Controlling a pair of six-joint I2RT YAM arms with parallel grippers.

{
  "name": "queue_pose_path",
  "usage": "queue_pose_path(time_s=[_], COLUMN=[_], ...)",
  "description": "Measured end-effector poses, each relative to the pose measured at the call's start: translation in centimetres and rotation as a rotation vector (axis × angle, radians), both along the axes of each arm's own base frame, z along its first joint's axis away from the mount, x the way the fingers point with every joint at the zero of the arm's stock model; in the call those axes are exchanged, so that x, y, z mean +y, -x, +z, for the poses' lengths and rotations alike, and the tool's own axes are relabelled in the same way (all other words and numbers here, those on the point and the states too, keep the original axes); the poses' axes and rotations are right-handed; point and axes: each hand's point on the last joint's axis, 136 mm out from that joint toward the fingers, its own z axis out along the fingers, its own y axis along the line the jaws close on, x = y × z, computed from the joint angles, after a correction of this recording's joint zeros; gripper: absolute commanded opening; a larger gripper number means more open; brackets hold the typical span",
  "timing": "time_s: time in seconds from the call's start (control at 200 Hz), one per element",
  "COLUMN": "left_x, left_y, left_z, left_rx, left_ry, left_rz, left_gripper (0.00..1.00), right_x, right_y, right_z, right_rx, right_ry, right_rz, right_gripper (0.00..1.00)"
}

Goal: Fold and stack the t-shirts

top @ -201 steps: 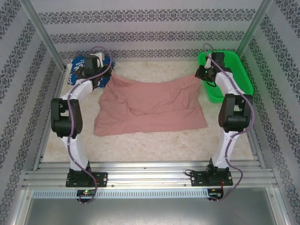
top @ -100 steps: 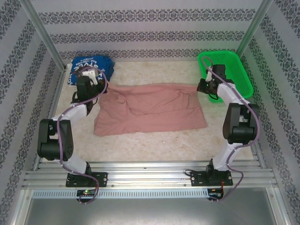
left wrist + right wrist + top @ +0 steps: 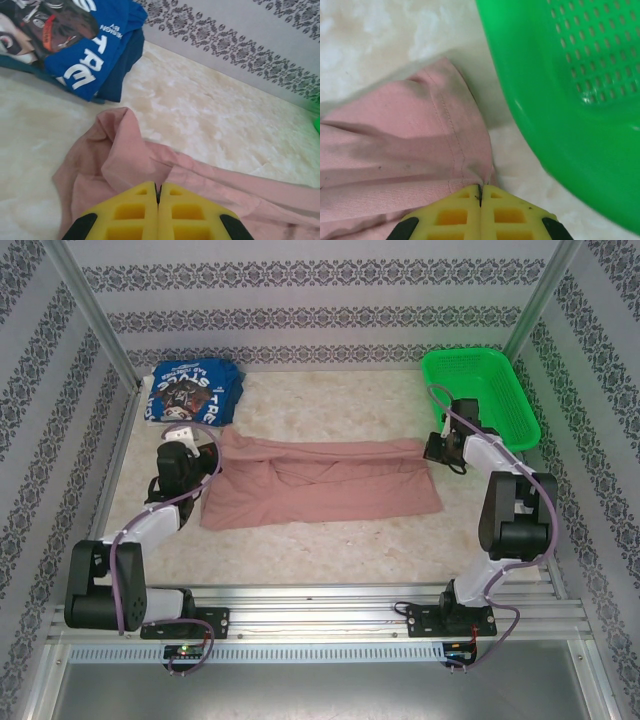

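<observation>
My left gripper is pinching the fold and should pull it back, then lower it onto the uncovered near part of the pink t-shirt and let it go.
The pink t-shirt lies across the middle of the table as a wide band, its far edge doubled over toward me. My left gripper is shut on the cloth at its far left corner, where the yellow fingers pinch a raised fold of pink t-shirt. On the far right corner my right gripper is shut too, its fingers clamping the hemmed edge of the pink t-shirt. The blue t-shirt sits folded at the back left, white lettering up.
A green mesh basket stands at the back right, its wall close beside my right gripper. Patterned walls enclose the table on three sides. Bare marbled tabletop lies behind the pink shirt and in front of it.
Both grippers have drawn back toward the near side, pulling the pink shirt's far edge with them. The shirt has narrowed into a band, and the blue shirt and basket are uncovered.
</observation>
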Motion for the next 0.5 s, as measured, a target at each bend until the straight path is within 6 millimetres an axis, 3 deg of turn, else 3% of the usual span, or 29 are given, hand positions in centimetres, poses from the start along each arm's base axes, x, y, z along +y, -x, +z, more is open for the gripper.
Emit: queue_pose_path(time_s=[0.125, 0.325, 0.5], left_x=[0.5, 0.8, 0.8], left_y=[1.1, 2.4, 3.2], left_z=[-0.5, 0.6, -1.4], left_rx=[0.004, -0.041, 0.003], left_ry=[-0.006, -0.014, -0.005], left_rz=[0.028, 0.048, 0.051], left_gripper=[0.0, 0.0, 0.0], right_x=[-0.3, -1.3, -1.4], right_y=[0.9, 2.0, 2.7], right_z=[0.2, 0.7, 0.0], right_rx=[0.002, -0.009, 0.011], right_ry=[0.012, 0.02, 0.02], right_rz=[-0.013, -0.04, -0.046], right_gripper=[0.0, 0.0, 0.0])
